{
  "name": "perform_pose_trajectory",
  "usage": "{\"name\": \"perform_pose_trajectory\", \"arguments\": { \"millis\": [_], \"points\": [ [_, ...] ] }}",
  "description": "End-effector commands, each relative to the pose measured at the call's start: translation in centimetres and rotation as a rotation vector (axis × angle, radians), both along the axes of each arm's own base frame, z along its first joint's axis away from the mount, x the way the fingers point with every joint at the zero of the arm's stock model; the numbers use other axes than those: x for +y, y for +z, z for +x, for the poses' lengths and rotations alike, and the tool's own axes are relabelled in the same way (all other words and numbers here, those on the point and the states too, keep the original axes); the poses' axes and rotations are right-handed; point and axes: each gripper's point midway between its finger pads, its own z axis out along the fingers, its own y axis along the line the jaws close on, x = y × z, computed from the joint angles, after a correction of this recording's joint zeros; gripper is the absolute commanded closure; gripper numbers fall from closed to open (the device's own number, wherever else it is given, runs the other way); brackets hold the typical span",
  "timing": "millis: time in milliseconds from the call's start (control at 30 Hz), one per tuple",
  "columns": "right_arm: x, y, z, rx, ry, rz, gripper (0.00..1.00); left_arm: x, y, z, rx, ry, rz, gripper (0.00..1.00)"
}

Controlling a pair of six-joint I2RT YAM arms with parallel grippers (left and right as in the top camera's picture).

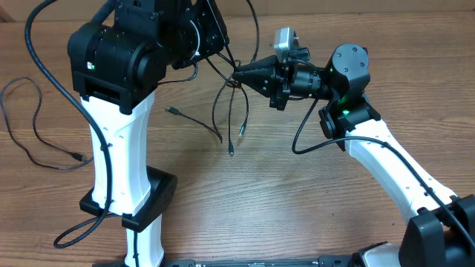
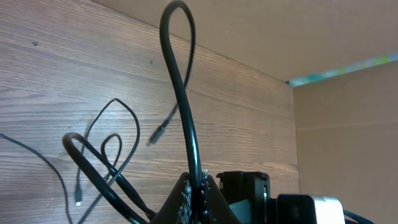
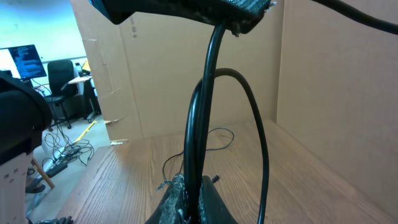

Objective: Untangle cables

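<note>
I will next move my right gripper away from the left gripper toward the bare far corner of the table and release the cable, because the cables hang bunched between my grippers.
A bundle of thin black cables [image 1: 223,111] hangs between my two grippers at the table's back centre. Its loops and plug ends [image 1: 231,150] dangle down to the wood. My left gripper [image 1: 226,61] is shut on one cable; in the left wrist view that cable [image 2: 177,68] rises from the jaws [image 2: 198,190] in a tall loop. My right gripper [image 1: 237,74] points left, close beside the left one, and is shut on the cables [image 3: 202,93]. In the right wrist view they run straight up from its jaws [image 3: 193,196] to the left gripper [image 3: 186,12].
A separate thin black cable [image 1: 30,148] lies loose on the table at the far left. One plug end [image 1: 172,110] rests left of the bundle. The left arm's white base [image 1: 130,200] stands front left, with thick arm wiring [image 1: 74,231] beside it. Cardboard walls [image 3: 311,93] surround the table.
</note>
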Motion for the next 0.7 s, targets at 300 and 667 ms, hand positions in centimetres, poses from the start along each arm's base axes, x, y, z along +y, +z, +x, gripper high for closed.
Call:
{"name": "perform_pose_trajectory", "arguments": {
  "millis": [300,667],
  "points": [
    [-1.4,1.2,0.9,-0.007,-0.033,0.036,0.96,3.0,-1.1,1.9,-0.034,0.142,0.163,0.96],
    [-4.6,4.1,1.6,-0.026,-0.063,0.120,0.96,2.8,-5.2,2.6,0.092,0.128,0.235,0.96]
  ]
}}
